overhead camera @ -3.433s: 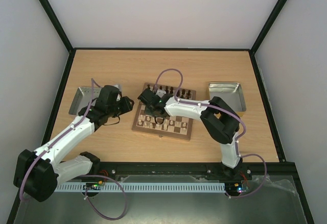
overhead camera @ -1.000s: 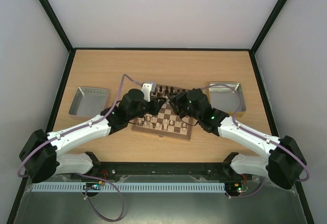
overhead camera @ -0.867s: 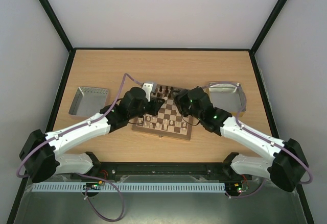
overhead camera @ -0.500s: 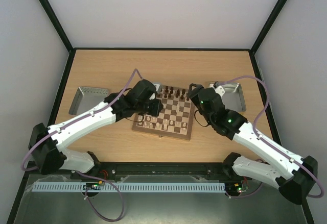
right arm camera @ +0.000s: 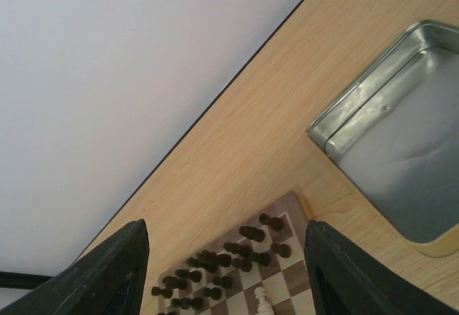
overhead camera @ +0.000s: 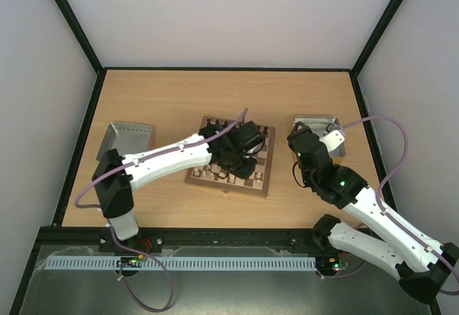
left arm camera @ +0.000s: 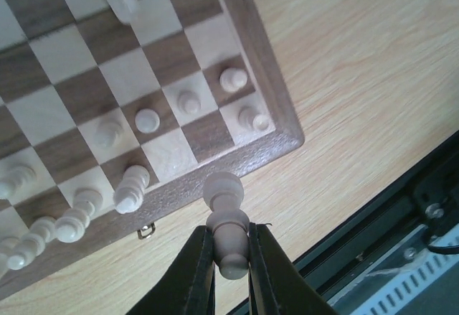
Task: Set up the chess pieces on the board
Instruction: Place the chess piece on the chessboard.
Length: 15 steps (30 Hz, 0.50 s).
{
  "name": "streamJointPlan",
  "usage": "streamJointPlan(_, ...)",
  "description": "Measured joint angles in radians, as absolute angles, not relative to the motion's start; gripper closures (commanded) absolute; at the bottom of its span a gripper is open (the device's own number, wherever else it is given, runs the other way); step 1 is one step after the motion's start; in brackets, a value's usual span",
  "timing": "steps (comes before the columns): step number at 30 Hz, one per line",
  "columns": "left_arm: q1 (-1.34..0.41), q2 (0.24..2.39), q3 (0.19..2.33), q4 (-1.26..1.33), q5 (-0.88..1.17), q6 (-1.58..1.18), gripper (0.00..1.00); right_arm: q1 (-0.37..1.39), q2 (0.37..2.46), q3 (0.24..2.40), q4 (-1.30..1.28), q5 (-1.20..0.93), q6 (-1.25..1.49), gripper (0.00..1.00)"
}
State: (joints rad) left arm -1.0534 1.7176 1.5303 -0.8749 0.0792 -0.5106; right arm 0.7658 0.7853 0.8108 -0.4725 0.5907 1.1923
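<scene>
My left gripper should move down and to the left in the wrist view onto the near row's empty light square (left arm camera: 169, 156), as that gap is below it on that side.
My left gripper (left arm camera: 228, 232) is shut on a pale cream bishop (left arm camera: 226, 211), held just past the near right corner of the board (left arm camera: 262, 64). Several cream chess pieces (left arm camera: 188, 102) stand on the squares by that corner. From above, the left gripper (overhead camera: 242, 158) hangs over the right half of the board (overhead camera: 229, 186). My right gripper (overhead camera: 295, 139) is off the board, beside the right tray. Its jaws stand wide apart and empty in the right wrist view (right arm camera: 226, 232). Dark pieces (right arm camera: 244, 250) crowd the board's far rows, with one cream piece (right arm camera: 262, 301) in front of them.
A grey metal tray (overhead camera: 319, 123) sits right of the board, seen close up as the tray (right arm camera: 401, 179) in the right wrist view. A second tray (overhead camera: 125, 134) lies at the left. The table's black front rail (left arm camera: 401, 207) runs just beyond the held bishop.
My left arm has swung right across the board, still shut on the bishop. The right gripper has pulled back off the board toward the right tray and opened wide.
</scene>
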Motion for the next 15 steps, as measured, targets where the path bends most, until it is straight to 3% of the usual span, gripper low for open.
streamJointPlan(15,-1.076,1.957,1.602,-1.024,0.078,-0.448,0.94,0.766,0.746,0.746,-0.499,0.629,1.191,0.4)
